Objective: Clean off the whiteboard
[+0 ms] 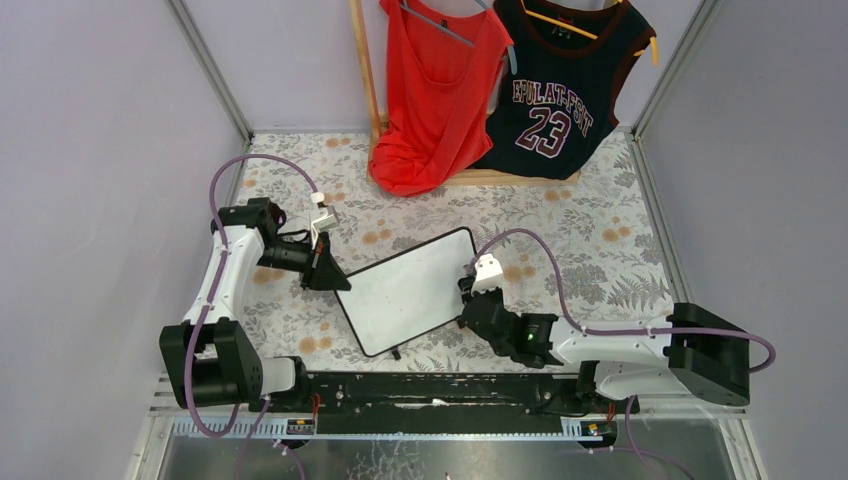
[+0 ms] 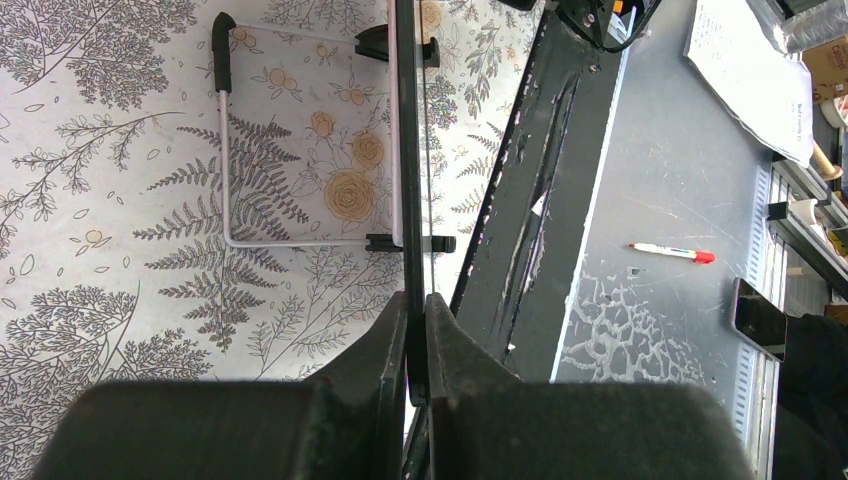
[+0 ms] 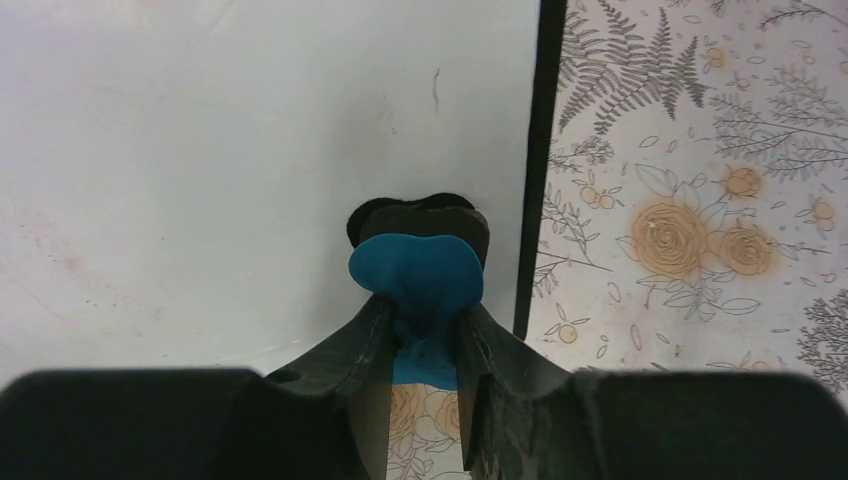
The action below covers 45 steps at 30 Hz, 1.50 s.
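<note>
The board face [image 3: 200, 150] looks white. I should next lift my right gripper, pass the frame edge, and go down onto the tabletop beside the orange roses to release the eraser.
The whiteboard [image 1: 410, 290] is a white board with a thin black frame, tilted up off the floral table. Its face looks white in the top view. My left gripper [image 1: 325, 268] is shut on its left edge; the left wrist view shows the board edge-on [image 2: 408, 150] between the jaws [image 2: 416, 330], with its wire stand [image 2: 228, 180] behind. My right gripper [image 1: 470, 300] is shut on a blue eraser [image 3: 417, 275], whose black pad is pressed on the board face [image 3: 200, 150] near the right frame edge [image 3: 545, 150]. Faint reddish smudges show at the left of that view.
A red top [image 1: 432, 90] and a dark number 23 jersey [image 1: 560, 80] hang on a wooden rack at the back. A black rail [image 1: 430, 388] runs along the near table edge. In the left wrist view a red-capped marker [image 2: 672, 252] lies beyond the rail.
</note>
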{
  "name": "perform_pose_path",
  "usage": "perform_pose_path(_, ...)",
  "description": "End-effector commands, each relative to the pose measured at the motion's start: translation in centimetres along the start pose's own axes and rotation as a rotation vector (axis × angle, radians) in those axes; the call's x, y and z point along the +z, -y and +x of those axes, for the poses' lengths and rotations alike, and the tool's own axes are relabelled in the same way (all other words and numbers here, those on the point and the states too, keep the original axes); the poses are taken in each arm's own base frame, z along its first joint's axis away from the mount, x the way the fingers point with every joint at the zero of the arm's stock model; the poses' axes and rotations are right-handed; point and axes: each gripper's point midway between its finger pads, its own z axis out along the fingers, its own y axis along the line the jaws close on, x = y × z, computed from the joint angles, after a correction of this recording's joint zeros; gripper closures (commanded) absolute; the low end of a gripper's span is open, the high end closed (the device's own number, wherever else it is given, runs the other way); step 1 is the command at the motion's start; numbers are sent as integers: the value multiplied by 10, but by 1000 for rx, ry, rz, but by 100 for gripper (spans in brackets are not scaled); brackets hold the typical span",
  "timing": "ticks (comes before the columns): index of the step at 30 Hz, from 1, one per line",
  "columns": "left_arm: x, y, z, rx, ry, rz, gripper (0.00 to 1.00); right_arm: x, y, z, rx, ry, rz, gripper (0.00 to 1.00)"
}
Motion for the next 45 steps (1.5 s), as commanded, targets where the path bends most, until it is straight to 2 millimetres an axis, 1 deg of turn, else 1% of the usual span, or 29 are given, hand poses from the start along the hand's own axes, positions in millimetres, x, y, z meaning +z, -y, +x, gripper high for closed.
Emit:
perform_pose_path(1,2,5,1,30,-8,26,100,-1,25,-13,-16,41,101,100)
perform_pose_path(4,2,5,1,29,-8,26,100,-6,26,-25,1,60,102,100)
perform_pose_path(8,2,6,1,31,-8,25,100,-22,26,-57,33,100,73,100)
perform_pose_path(10,2,5,1,29,-9,24,100,-31,21,-77,29,108,41,100)
perform_pose_path(12,2,5,1,25,-9,27,100,-40,19,-93,21,97,30,100)
perform_pose_path(15,2,4,1,22,-10,25,100,-52,20,-112,26,79,35,100)
perform_pose_path(17,2,4,1,23,-10,23,100,-60,29,-121,43,66,75,100)
perform_pose_path(20,2,3,1,22,-9,19,100,-75,48,-127,99,61,140,100)
perform_pose_path(22,2,3,1,19,-8,17,100,-83,62,-127,127,62,172,100)
perform_pose_path(26,2,2,1,18,-9,17,100,-98,97,-123,153,18,256,100)
perform_pose_path(28,3,2,1,14,-10,19,100,-102,114,-122,161,-9,301,100)
perform_pose_path(30,2,2,1,12,-10,19,100,-105,126,-122,173,-28,328,100)
perform_pose_path(32,3,1,1,10,-11,19,100,-104,134,-121,185,-43,345,100)
perform_pose_path(34,3,0,1,7,-11,15,100,-96,139,-114,177,-92,357,100)
perform_pose_path(38,3,0,1,5,-11,13,100,-67,147,-92,164,-222,368,100)
perform_pose_path(41,2,0,0,8,-10,10,100,-43,154,-79,176,-285,373,100)
perform_pose_path(43,2,0,0,8,-9,3,100,-27,163,-70,218,-325,363,100)
perform_pose_path(45,2,-1,0,6,-6,-2,100,-14,168,-62,259,-361,329,100)
